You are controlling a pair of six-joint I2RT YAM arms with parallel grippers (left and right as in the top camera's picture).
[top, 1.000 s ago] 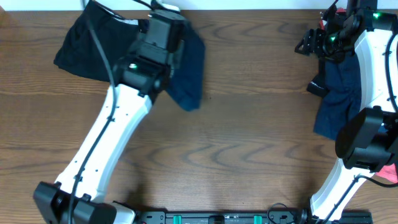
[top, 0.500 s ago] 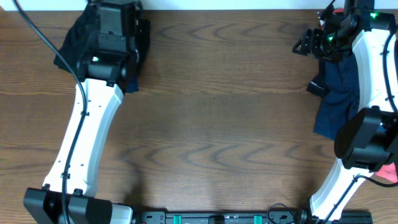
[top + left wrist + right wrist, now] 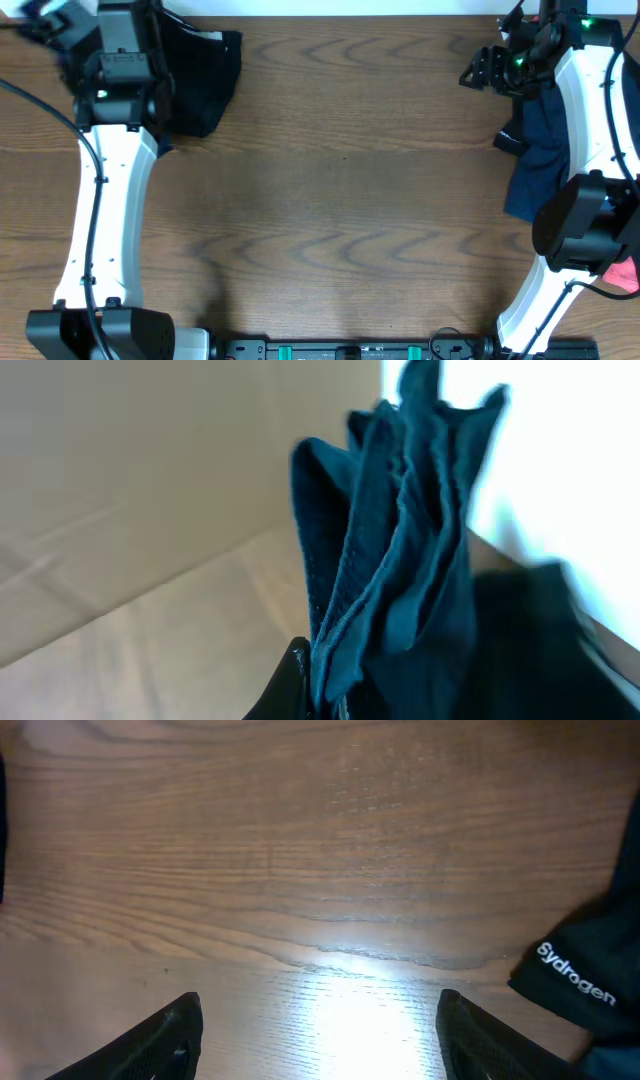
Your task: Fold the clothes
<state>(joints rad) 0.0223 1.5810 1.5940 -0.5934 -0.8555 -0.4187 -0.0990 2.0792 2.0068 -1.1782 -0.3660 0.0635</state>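
My left gripper is to sink toward the table and move up and to the right in the overhead view, over the dark garment's far end (image 3: 199,44) (image 3: 525,622), because the fold is still in the air.
My left gripper (image 3: 318,682) is shut on a bunched fold of dark navy shorts (image 3: 400,550) and holds it up off the table. In the overhead view it is at the far left corner (image 3: 118,28), with another dark garment (image 3: 205,80) lying on the table to its right. My right gripper (image 3: 480,72) is open and empty over bare wood at the far right; its fingers show wide apart in the right wrist view (image 3: 320,1020). Another pair of navy shorts (image 3: 548,135) lies under the right arm. A black garment edge with a white label (image 3: 585,975) lies just right of that gripper.
A coral-pink garment (image 3: 626,272) peeks out at the right edge behind the right arm's base. The brown wooden table (image 3: 340,200) ends at a white back edge. The arm bases stand at the front left and front right.
My left arm has swung left toward the far left corner, dragging the navy shorts with it. The right gripper has shifted slightly left.
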